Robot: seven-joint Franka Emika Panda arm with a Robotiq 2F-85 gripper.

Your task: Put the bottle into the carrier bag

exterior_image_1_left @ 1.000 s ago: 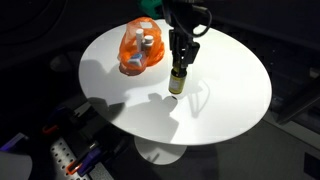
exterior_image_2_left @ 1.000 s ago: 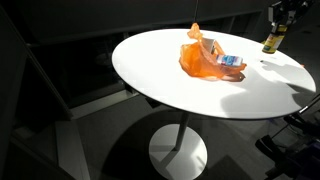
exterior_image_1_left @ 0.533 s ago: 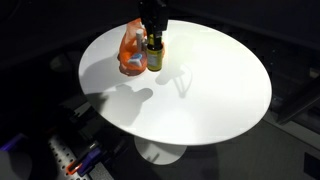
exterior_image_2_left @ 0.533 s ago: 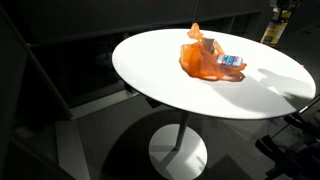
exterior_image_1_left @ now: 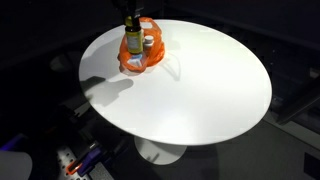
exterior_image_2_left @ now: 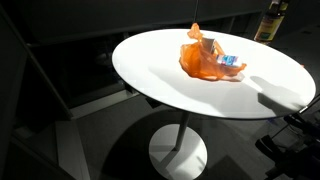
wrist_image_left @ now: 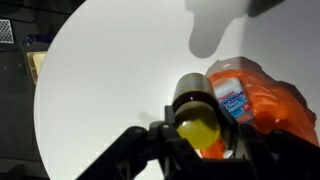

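Note:
My gripper goes toward the right in the wrist view and down into the bag (exterior_image_2_left: 219, 51) (wrist_image_left: 266, 112) beside the container next. The dark bottle still hangs outside the bag's edge.
The orange carrier bag (exterior_image_1_left: 141, 52) lies on the round white table (exterior_image_1_left: 200, 90), with a small white-and-blue container inside; it also shows in an exterior view (exterior_image_2_left: 207, 60) and the wrist view (wrist_image_left: 275, 105). The dark bottle with a yellow cap (exterior_image_1_left: 131, 24) hangs in the air beside the bag, held by my gripper (wrist_image_left: 196, 135). In the wrist view the bottle (wrist_image_left: 196, 110) sits between the black fingers, just beside the bag's near edge. In an exterior view the bottle (exterior_image_2_left: 270, 20) appears at the top right, above the table's far rim.
The table stands on a white pedestal base (exterior_image_2_left: 178, 152) over a dark floor. Cables and a rail with small parts lie on the floor (exterior_image_1_left: 70, 160) near the table. The white-and-blue container (wrist_image_left: 232, 95) lies in the bag's mouth.
My gripper has lifted the bottle off the table and carried it from the middle of the table towards the orange bag.

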